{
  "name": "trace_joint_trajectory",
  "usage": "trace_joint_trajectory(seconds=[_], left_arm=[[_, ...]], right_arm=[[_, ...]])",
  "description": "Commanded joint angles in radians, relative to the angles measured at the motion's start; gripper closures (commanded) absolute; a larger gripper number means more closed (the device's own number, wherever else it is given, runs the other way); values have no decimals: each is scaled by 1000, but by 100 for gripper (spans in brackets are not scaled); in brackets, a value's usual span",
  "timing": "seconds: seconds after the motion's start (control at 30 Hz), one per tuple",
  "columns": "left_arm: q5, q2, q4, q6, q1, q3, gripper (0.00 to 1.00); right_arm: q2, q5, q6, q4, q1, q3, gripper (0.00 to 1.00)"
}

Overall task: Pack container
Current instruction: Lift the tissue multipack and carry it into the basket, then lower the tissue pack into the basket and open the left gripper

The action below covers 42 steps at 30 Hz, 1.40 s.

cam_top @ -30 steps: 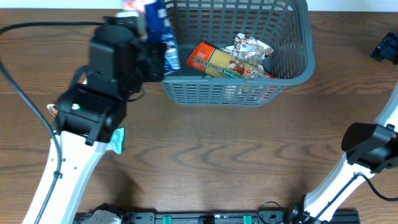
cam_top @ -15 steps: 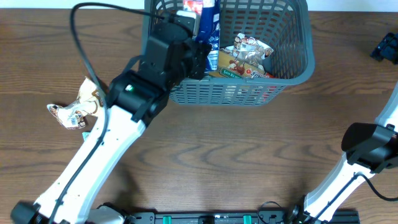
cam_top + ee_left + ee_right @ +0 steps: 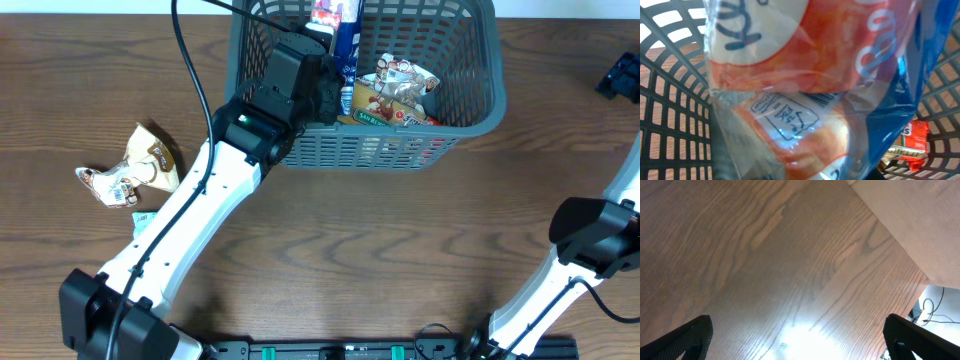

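Note:
My left gripper will next move over to the container's packet-free end (image 3: 260, 70), lower the snack bag (image 3: 340, 25) and let go, because that end is below it and to its left in the overhead view.
The dark grey lattice container (image 3: 470, 60) stands at the back middle of the table. Inside it lie an orange packet (image 3: 385, 115) and a crumpled silver packet (image 3: 400, 80). My left gripper (image 3: 335, 50) reaches over the container's left wall and is shut on a blue, white and orange snack bag (image 3: 340, 25), held inside the container. In the left wrist view the bag (image 3: 810, 85) fills the frame, with the container's walls (image 3: 670, 110) around it and the orange packet (image 3: 912, 142) below. My right gripper (image 3: 800, 340) is open and empty over bare wood; only its arm (image 3: 590, 240) shows overhead.
A crumpled tan and white printed packet (image 3: 108, 185) lies on the table at the left. A small teal packet (image 3: 142, 220) peeks out beside my left arm. A dark object (image 3: 622, 78) sits at the far right edge.
My left arm has moved right and down, carrying the snack bag from over the container's left wall into its left part. The right arm has not moved.

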Motion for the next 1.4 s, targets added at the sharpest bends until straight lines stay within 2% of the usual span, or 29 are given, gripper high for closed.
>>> trace_joint_trajectory(seconds=[0.0, 0.07, 0.13, 0.17, 0.2, 0.5, 0.77, 0.93, 1.13, 1.37], left_arm=[[-27, 20, 14, 14, 21, 25, 94], [-27, 22, 11, 14, 26, 25, 83], [-28, 22, 11, 18, 28, 25, 83], [-31, 22, 8, 18, 29, 25, 85], [-36, 23, 3, 18, 29, 25, 94], [-83, 27, -129, 17, 29, 63, 94], [-110, 27, -278, 37, 67, 275, 94], [-108, 27, -321, 52, 101, 381, 94], [-65, 27, -403, 52, 106, 428, 94], [-63, 31, -414, 56, 106, 443, 94]], right_arm=[[2, 10, 14, 0, -1, -5, 1], [2, 10, 14, 0, -1, -5, 1], [2, 10, 14, 0, -1, -5, 1], [2, 10, 14, 0, -1, -5, 1], [2, 10, 14, 0, -1, -5, 1], [2, 10, 14, 0, -1, -5, 1], [2, 10, 14, 0, -1, -5, 1], [2, 10, 14, 0, -1, -5, 1], [2, 10, 14, 0, -1, -5, 1], [2, 10, 14, 0, -1, -5, 1]])
